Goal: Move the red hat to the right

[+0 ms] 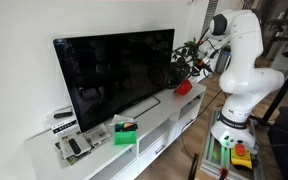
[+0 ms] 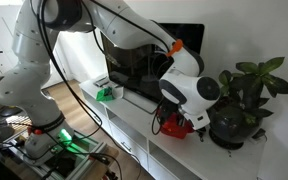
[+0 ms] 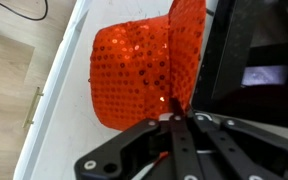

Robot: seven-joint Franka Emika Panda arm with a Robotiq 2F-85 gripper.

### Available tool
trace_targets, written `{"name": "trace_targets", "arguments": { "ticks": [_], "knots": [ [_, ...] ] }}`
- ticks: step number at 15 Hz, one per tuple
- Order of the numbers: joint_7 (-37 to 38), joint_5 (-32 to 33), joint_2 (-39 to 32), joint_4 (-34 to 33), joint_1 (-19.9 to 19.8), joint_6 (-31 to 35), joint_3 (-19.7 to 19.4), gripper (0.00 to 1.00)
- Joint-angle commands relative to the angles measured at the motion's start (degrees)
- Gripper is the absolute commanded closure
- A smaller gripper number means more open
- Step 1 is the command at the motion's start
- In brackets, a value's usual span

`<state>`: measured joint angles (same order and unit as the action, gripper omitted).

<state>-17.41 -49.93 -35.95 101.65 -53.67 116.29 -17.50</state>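
Observation:
My gripper is above clear white cabinet top [image 3: 87, 128] beside the potted plant, so next I need to lower the still tilted hat onto it and let go of the hat's edge.
The red hat [image 3: 134, 70] is covered in shiny sequins and fills the upper middle of the wrist view, over the white cabinet top [image 3: 64, 110]. Its brim stands up along the black TV edge [image 3: 224, 50]. My gripper [image 3: 174, 112] has its fingers pressed together on the hat's brim. In both exterior views the hat [image 1: 184, 87] [image 2: 172, 124] shows as a small red patch under the gripper [image 1: 192, 70] [image 2: 181, 112], between the TV and the potted plant.
A large black TV [image 1: 114, 75] stands on the long white cabinet [image 1: 159, 120]. A potted plant [image 2: 246, 90] stands close beside the hat. A small green box [image 1: 125, 130] and remotes [image 1: 74, 145] lie at the cabinet's other end.

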Motion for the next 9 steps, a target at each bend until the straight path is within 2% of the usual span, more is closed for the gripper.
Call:
{"name": "trace_targets", "arguments": {
  "ticks": [1,5,9],
  "knots": [
    [6.4,-5.6,-2.6,-1.5,-0.5,7.5,1.8,0.99],
    [9.7,-7.7,-4.2,-1.0,0.6,14.6,2.6,0.99],
    [12.7,-4.1,-5.4,0.0,2.8,15.2,2.2,0.99]
  ]
}}
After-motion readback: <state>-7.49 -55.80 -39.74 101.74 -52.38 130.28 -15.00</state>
